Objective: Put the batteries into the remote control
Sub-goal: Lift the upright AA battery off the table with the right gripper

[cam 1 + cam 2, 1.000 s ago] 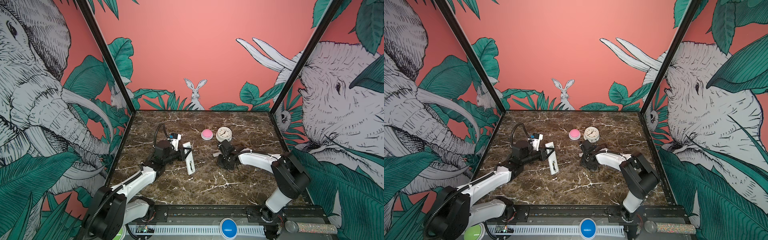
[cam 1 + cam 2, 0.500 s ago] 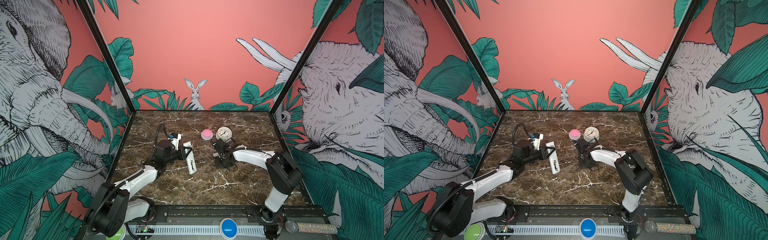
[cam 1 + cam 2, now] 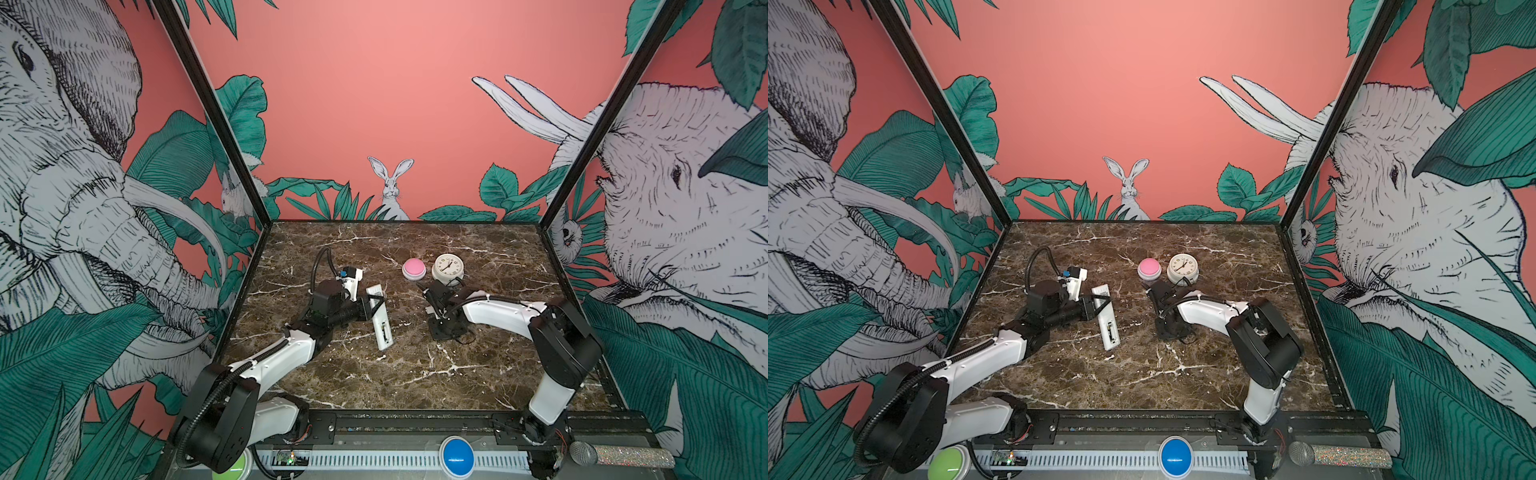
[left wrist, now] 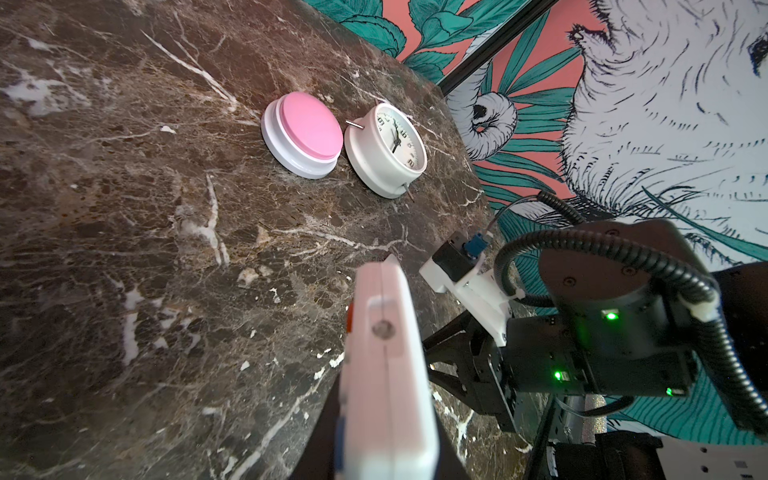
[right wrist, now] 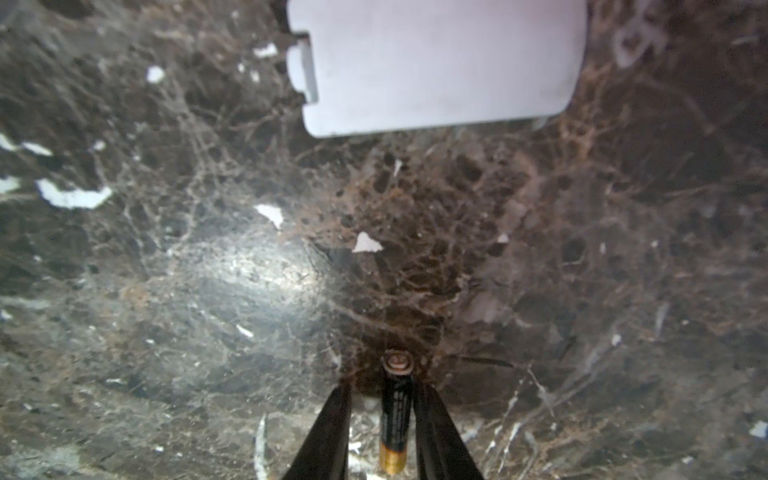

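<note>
The battery's black body (image 5: 396, 411) is already between the open fingers of my right gripper. My right gripper should next stay low, pointing down, and close its fingers on it.
My left gripper (image 3: 371, 306) is shut on the far part of the white remote control (image 3: 381, 320), which lies back up and shows a dark recess near its near end. The left wrist view has the remote control (image 4: 386, 374) edge-on between the fingers of the left gripper (image 4: 384, 451). My right gripper (image 3: 444, 331) points down at the table right of the remote. In its wrist view a black and gold battery (image 5: 395, 415) stands between the parted fingers of the right gripper (image 5: 382, 390). The battery leans on one finger, with a gap at the other.
A white battery cover (image 5: 436, 66) lies flat on the marble just beyond the right gripper. A pink dome button (image 3: 414, 268) and a round white clock (image 3: 447, 267) stand side by side behind the right arm. Walls close in the table (image 3: 415, 374) on three sides.
The right gripper has shifted a little left and its jaws have parted around the battery. The left gripper and the remote have not moved.
</note>
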Available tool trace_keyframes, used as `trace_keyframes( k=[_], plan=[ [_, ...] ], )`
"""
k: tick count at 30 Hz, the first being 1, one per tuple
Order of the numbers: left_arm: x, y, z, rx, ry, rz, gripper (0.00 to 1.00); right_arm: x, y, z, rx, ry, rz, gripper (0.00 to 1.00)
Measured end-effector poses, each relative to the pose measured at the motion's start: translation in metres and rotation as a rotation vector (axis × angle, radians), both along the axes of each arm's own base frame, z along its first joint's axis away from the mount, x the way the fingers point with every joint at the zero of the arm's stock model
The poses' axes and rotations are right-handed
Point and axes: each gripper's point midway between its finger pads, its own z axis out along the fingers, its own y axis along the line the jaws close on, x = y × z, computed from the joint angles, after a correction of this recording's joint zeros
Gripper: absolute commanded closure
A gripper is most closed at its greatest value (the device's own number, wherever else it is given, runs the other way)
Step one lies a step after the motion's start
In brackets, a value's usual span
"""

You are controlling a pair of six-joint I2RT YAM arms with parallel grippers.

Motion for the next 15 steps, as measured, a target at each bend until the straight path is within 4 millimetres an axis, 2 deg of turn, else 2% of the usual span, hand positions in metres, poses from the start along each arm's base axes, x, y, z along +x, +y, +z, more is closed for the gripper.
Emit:
trace_keyframes(
  k=[15],
  plan=[
    [-0.0001, -0.0016, -0.0007, -0.006, 0.003, -0.008, 1.0, -0.0046, -0.0057, -0.0002, -0.007, -0.004, -0.025, 0.71]
  ],
)
